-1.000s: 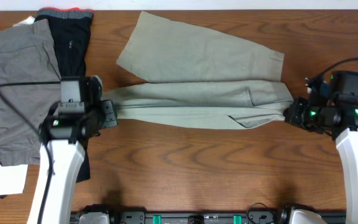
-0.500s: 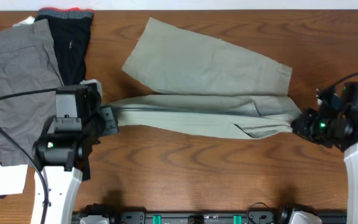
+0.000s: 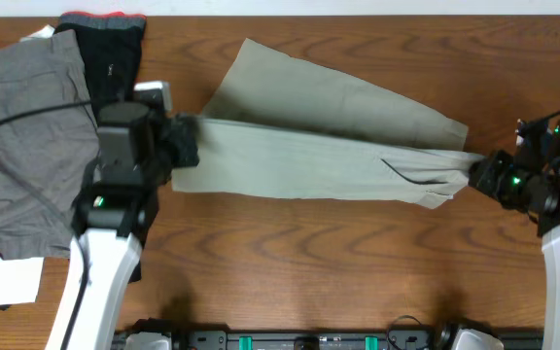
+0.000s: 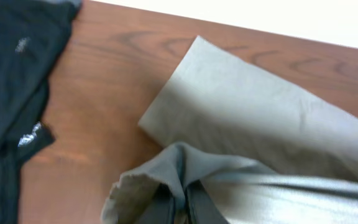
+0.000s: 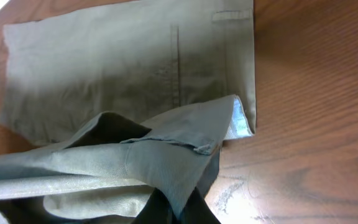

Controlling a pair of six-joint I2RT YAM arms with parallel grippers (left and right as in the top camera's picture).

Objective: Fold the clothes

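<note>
I will next carry the end of the shorts' upper layer outward with my left gripper, toward the lower layer's peaked far corner [image 3: 248,47] [image 4: 197,43], and let go of it. That corner lies outward of the gripper.
The khaki-beige shorts [image 3: 329,146] stretch across the middle of the table, one half folded over the other and held taut between my two grippers. My left gripper [image 3: 185,146] is shut on the left end of the upper layer; in the left wrist view the cloth [image 4: 241,124] bunches between the fingers [image 4: 178,208]. My right gripper [image 3: 484,167] is shut on the right end; in the right wrist view a fold of the shorts [image 5: 135,81] with waistband and belt loop runs down between the fingers [image 5: 178,211].
Darker grey shorts [image 3: 22,146] lie at the left, under the left arm. A black garment with red waistband [image 3: 105,53] lies at the back left, also showing in the left wrist view [image 4: 11,74]. White cloth [image 3: 3,282] lies at the front left corner.
Both grippers have carried the held edge of the shorts toward the back of the table, the left farther, and the right arm has moved outward to the right, pulling the cloth tauter.
</note>
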